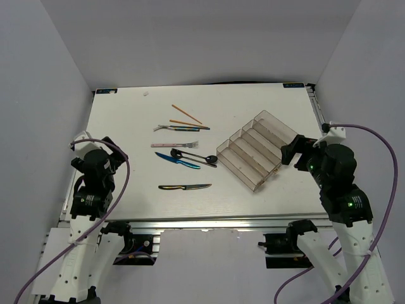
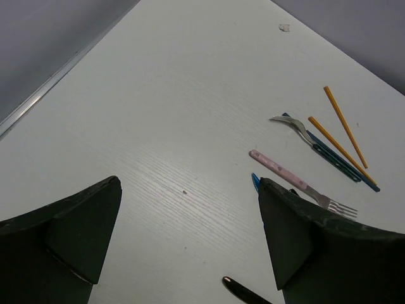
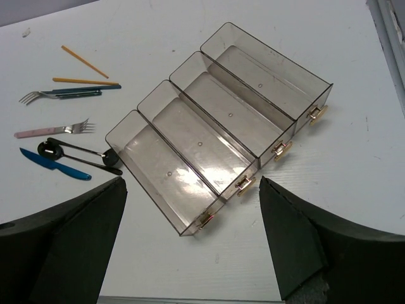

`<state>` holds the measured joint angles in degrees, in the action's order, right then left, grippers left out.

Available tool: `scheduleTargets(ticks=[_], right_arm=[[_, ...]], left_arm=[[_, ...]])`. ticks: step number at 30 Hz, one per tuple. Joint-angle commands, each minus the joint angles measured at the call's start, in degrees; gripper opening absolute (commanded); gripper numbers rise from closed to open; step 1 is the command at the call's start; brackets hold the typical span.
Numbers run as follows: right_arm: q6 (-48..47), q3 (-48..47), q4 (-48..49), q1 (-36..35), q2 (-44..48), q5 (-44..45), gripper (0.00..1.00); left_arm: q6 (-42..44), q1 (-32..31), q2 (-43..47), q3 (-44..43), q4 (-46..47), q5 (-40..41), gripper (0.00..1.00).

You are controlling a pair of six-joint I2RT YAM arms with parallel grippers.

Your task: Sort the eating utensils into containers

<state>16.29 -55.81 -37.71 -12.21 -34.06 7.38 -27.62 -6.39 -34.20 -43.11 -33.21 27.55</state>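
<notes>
The dark gold-tinted knife has bare table around it, so my left gripper will next swing to the right in the top view and go down onto the knife's handle near its blade.
The utensils lie loose mid-table: two orange chopsticks (image 1: 186, 114), a silver fork (image 1: 166, 127), a pink-handled fork (image 1: 174, 145), a blue knife (image 1: 177, 160), two black spoons and a dark gold-tinted knife (image 1: 185, 187). The clear organizer tray (image 1: 256, 151) stands at an angle to their right, and its several long compartments hold nothing. My left gripper (image 1: 106, 158) is open and empty above the table's left side. My right gripper (image 1: 296, 152) is open and empty just right of the tray. The right wrist view shows the tray (image 3: 183, 92) ahead of the open jaws.
In the left wrist view the pink-handled fork (image 2: 285, 174) and the chopsticks (image 2: 345, 125) lie right of my open gripper, and the dark knife's handle end (image 2: 237, 290) shows between the jaws. A small white scrap (image 1: 146, 94) sits near the far edge. White walls enclose the table on three sides.
</notes>
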Motion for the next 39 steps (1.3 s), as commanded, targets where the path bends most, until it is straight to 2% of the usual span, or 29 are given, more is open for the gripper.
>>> scheduleTargets(ticks=[1, 5, 10, 12, 13, 14, 15, 16, 18, 19, 22, 32, 39], right_arm=[[0.4, -0.4, 0.1, 0.2, 0.0, 2.1, 0.89], [0.4, -0.2, 0.1, 0.2, 1.2, 1.7, 0.89], [0.8, 1.0, 1.0, 0.2, 2.0, -0.1, 0.89], [1.5, -0.3, -2.7, 0.3, -1.5, 3.1, 0.89], [1.4, -0.4, -4.4, 0.2, -3.4, 4.6, 0.89], [1.4, 0.2, -4.6, 0.2, -4.0, 4.2, 0.89], [1.3, 1.0, -4.0, 0.3, -4.3, 3.7, 0.89], [0.9, 1.1, -4.1, 0.2, -5.0, 3.7, 0.89], [0.8, 1.1, -4.4, 0.2, -5.7, 4.2, 0.89], [0.8, 1.3, -4.1, 0.3, -5.7, 3.4, 0.89], [1.0, 2.5, -2.9, 0.2, -5.6, 0.4, 0.89], [1.0, 4.0, -1.2, 0.3, -5.7, -3.1, 0.89], [0.6, 4.1, -1.0, 0.2, -5.5, -3.9, 0.89]], left_arm=[[-1.4, -0.1, 0.4, -1.6, -1.2, 3.4, 0.98], [-2.7, -0.2, 0.4, -1.5, -1.7, 5.5, 0.98], [-9.5, -0.1, -2.1, -2.4, -5.8, 9.5, 0.98], [-16.5, -0.2, -10.7, -3.2, -8.0, 1.8, 0.98], [-19.3, -0.4, -17.8, -2.1, -4.0, -7.9, 0.98], [-22.1, -5.8, -22.2, -1.2, -1.3, -8.4, 0.98], [-27.8, -16.9, -28.2, -4.5, -2.8, 1.4, 0.98], [-35.9, -25.3, -33.7, -9.6, -7.3, 7.1, 0.98], [-51.3, -33.8, -40.2, -14.2, -14.6, 14.5, 0.98], [-59.5, -36.9, -44.0, -15.8, -17.4, 14.5, 0.98], [-69.5, -38.3, -55.1, -19.0, -21.1, 7.1, 0.92], [-77.8, -38.5, -56.0, -15.2, -19.7, 3.8, 0.84], [-79.3, -38.6, -58.5, -15.5, -21.9, 0.0, 0.80]])
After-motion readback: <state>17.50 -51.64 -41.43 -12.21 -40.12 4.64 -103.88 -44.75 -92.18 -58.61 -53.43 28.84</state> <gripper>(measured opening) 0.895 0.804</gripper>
